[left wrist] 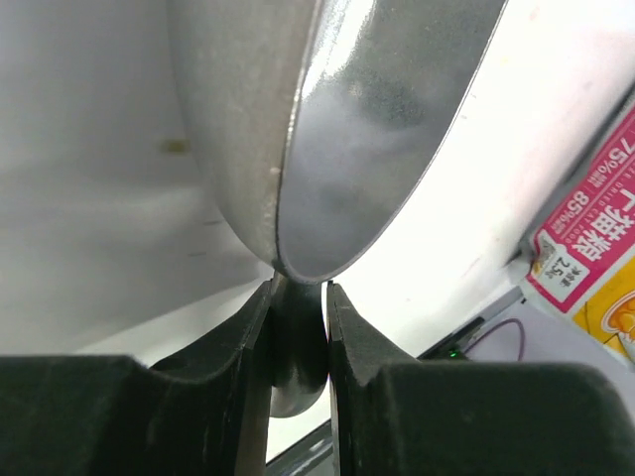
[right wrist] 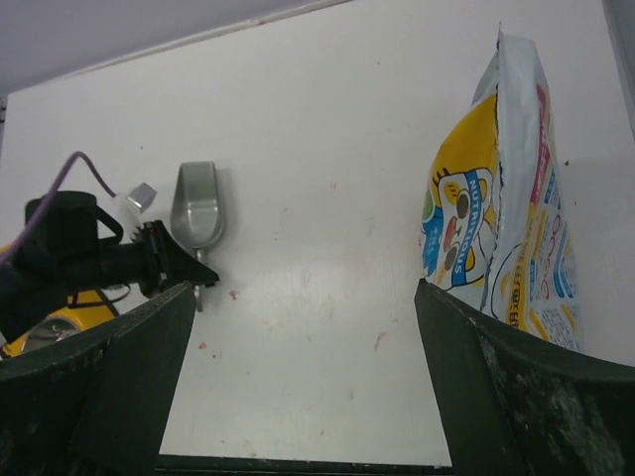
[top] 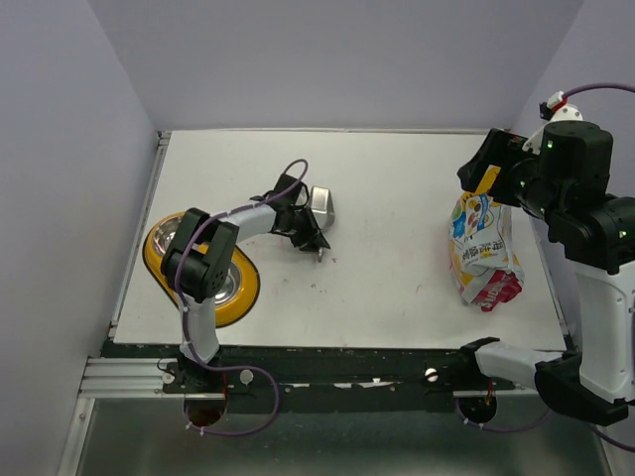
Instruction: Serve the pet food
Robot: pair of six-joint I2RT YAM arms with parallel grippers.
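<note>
I will next move my left gripper to the left in the top view, to bring the scoop nearer the feeder's side, where bare table (top: 278, 254) leaves it room.
The silver metal scoop (top: 322, 203) is held just above the white table left of centre, its bowl filling the left wrist view (left wrist: 367, 129). My left gripper (top: 304, 228) (left wrist: 298, 317) is shut on the scoop's thin handle, a finger pressed on each side of it. The yellow-white cartoon-printed bag (top: 481, 253) (right wrist: 506, 198) lies at the right of the table. My right gripper (top: 486, 177) (right wrist: 305, 293) hovers open over the bag's far end, nothing between its fingers. The pet food itself is hidden, and the scoop's bowl (right wrist: 196, 206) looks empty.
A yellow double-bowl feeder (top: 154, 260) with steel bowls sits at the table's left edge, partly under the left arm. A few tiny reddish specks (right wrist: 233, 295) dot the table near the scoop. Walls close in on the left, back and right.
</note>
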